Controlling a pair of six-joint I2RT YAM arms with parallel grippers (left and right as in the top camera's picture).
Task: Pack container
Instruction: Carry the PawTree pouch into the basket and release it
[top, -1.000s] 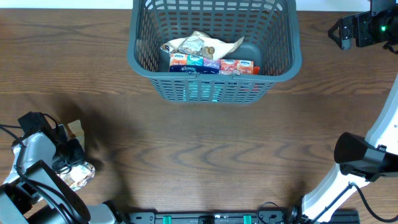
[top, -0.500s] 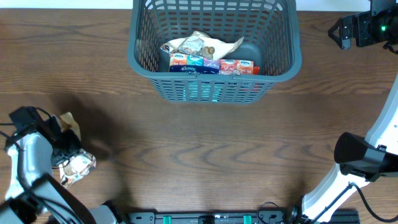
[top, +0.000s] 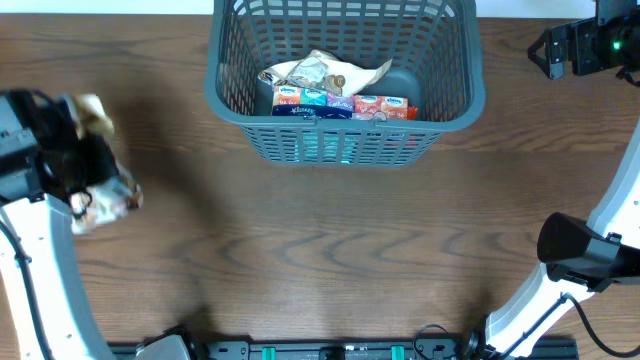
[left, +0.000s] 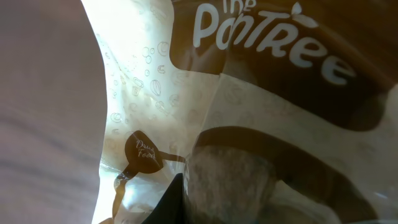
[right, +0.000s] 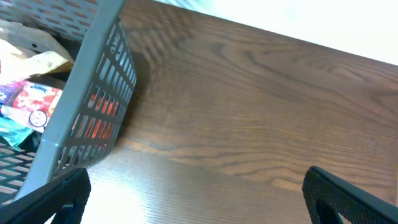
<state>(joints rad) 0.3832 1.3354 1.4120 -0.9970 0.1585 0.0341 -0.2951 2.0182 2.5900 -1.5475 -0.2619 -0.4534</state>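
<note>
My left gripper will next move the snack packet up and outward over the container's rim, then down on top of the crumpled snack bag (top: 320, 70), in the left part of the container (top: 345, 150).
The container (top: 345, 150) is a dark grey lattice basket at the top middle of the table; it holds a crumpled snack bag (top: 320, 70) and small tissue packets (top: 340, 103). My left gripper (top: 75, 165) is at the far left, raised off the table and shut on a brown and cream snack packet (top: 105, 198). The packet fills the left wrist view (left: 249, 112). My right gripper (top: 550, 52) is at the top right, open and empty. The right wrist view shows the container's corner (right: 87, 118) to its left.
The wooden table (top: 340, 250) spreads between the arms. The right arm's base (top: 575, 250) stands at the lower right. A black rail (top: 340, 350) runs along the front edge.
My left gripper has lifted the snack packet off the table and carried it toward the far side, along the left edge. The right arm has not moved.
</note>
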